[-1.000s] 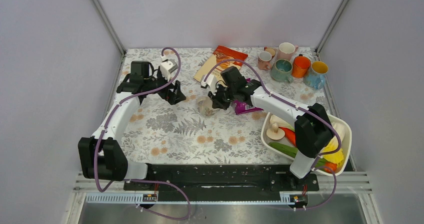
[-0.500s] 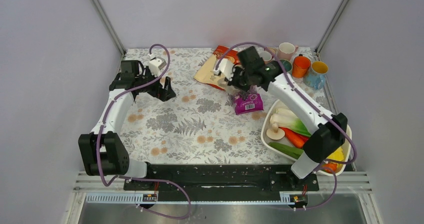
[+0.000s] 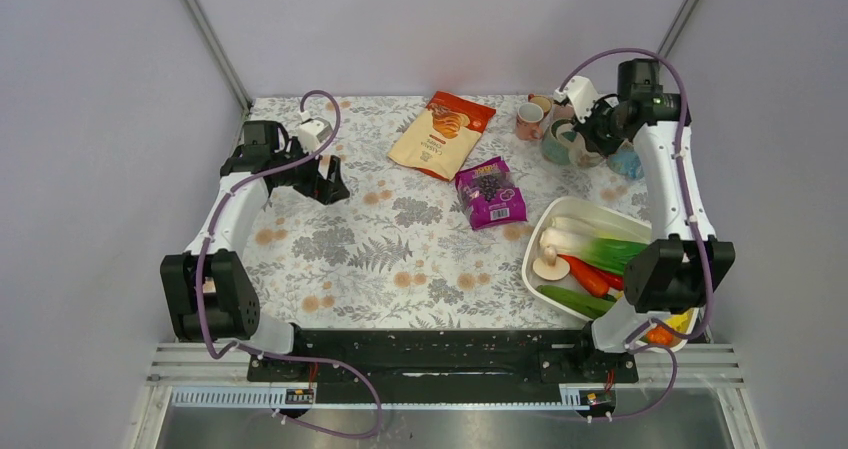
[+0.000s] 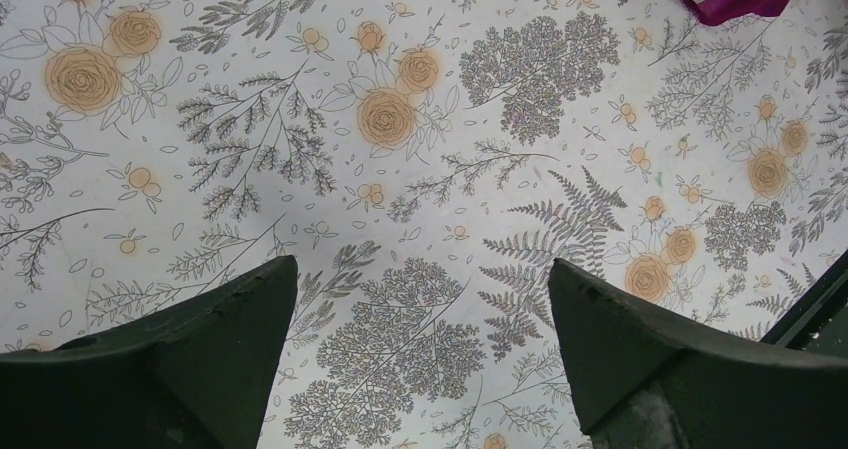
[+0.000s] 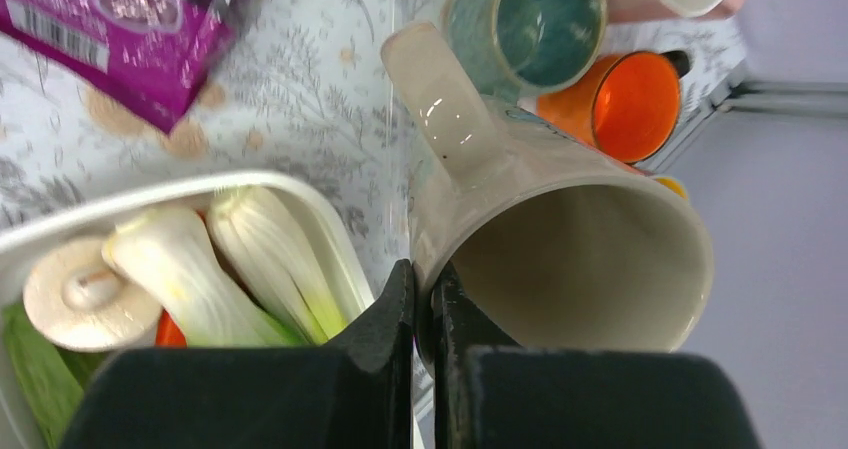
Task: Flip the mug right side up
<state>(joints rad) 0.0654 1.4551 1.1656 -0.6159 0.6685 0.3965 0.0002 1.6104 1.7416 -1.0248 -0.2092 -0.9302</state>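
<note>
My right gripper goes down to the spot (image 3: 602, 181) just right of the teal mug next. It releases the cream mug there, since the cream mug's opening faces up.
My right gripper (image 5: 422, 279) is shut on the rim of a cream mug (image 5: 540, 229), one finger inside and one outside. The mug's mouth faces the wrist camera and its handle (image 5: 440, 99) points to the upper left of the right wrist view. In the top view this gripper (image 3: 592, 139) holds the mug (image 3: 584, 151) in the air at the back right, over the group of mugs. My left gripper (image 4: 420, 279) is open and empty above the bare flowered cloth, at the left of the table (image 3: 325, 179).
A teal mug (image 5: 540, 19), an orange mug (image 5: 625, 104) and a pink mug (image 3: 530, 119) stand under the held mug. A purple bag (image 3: 490, 192) and an orange bag (image 3: 442, 134) lie mid-table. A white tray (image 3: 560, 214) of vegetables sits front right.
My right arm has lifted the mug from the middle of the table and carried it to the back right, over the other mugs. My left arm drew back slightly to the left.
</note>
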